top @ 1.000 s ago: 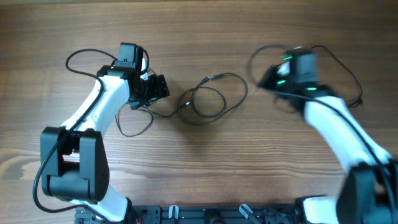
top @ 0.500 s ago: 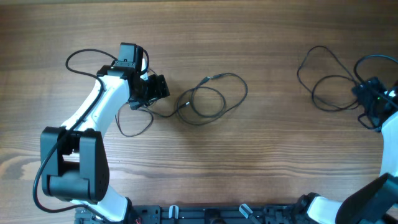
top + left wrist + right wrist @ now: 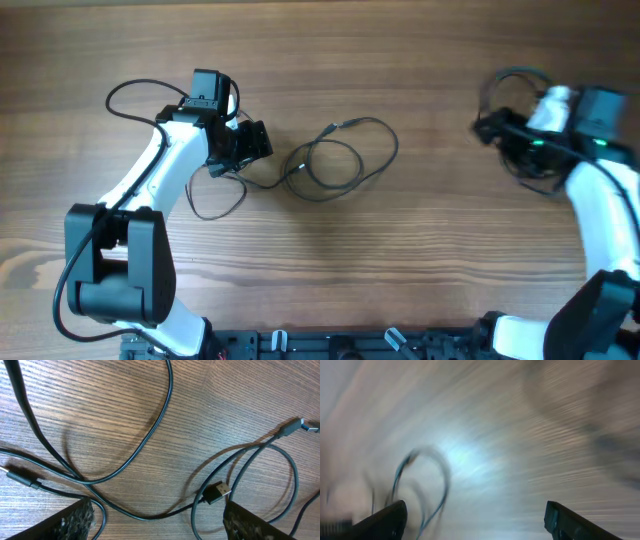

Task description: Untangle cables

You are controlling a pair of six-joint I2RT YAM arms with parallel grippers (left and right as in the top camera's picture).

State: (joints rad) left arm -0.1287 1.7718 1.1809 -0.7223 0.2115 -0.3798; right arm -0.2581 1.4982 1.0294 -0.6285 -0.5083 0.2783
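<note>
The mid-table cable loops across itself, so my right gripper should go left in the overhead view and down onto its crossing parts.
Thin black cables (image 3: pixel 330 160) lie in loose loops at mid-table, one plug end (image 3: pixel 338 126) pointing up-right. My left gripper (image 3: pixel 264 142) stands open just left of them. In the left wrist view its fingers (image 3: pixel 70 522) straddle crossing cables (image 3: pixel 150 435) on the wood. A USB plug (image 3: pixel 217 492) lies by the right finger, and the gripper (image 3: pixel 160 527) holds nothing. Another thin cable (image 3: pixel 510 74) lies at the far right, mostly under my right arm. My right gripper (image 3: pixel 488 128) hovers over it. The right wrist view is blurred, with the gripper (image 3: pixel 480 525) open and empty beside a cable loop (image 3: pixel 427 485).
The left arm's own thicker black cable (image 3: pixel 130 90) loops at the far left, with another loop (image 3: pixel 215 205) below the gripper. A dark rail (image 3: pixel 330 345) runs along the table's front edge.
My right arm carried a cable to the far right and opened its jaws. It has now swung back left over that cable. The left arm has not moved.
</note>
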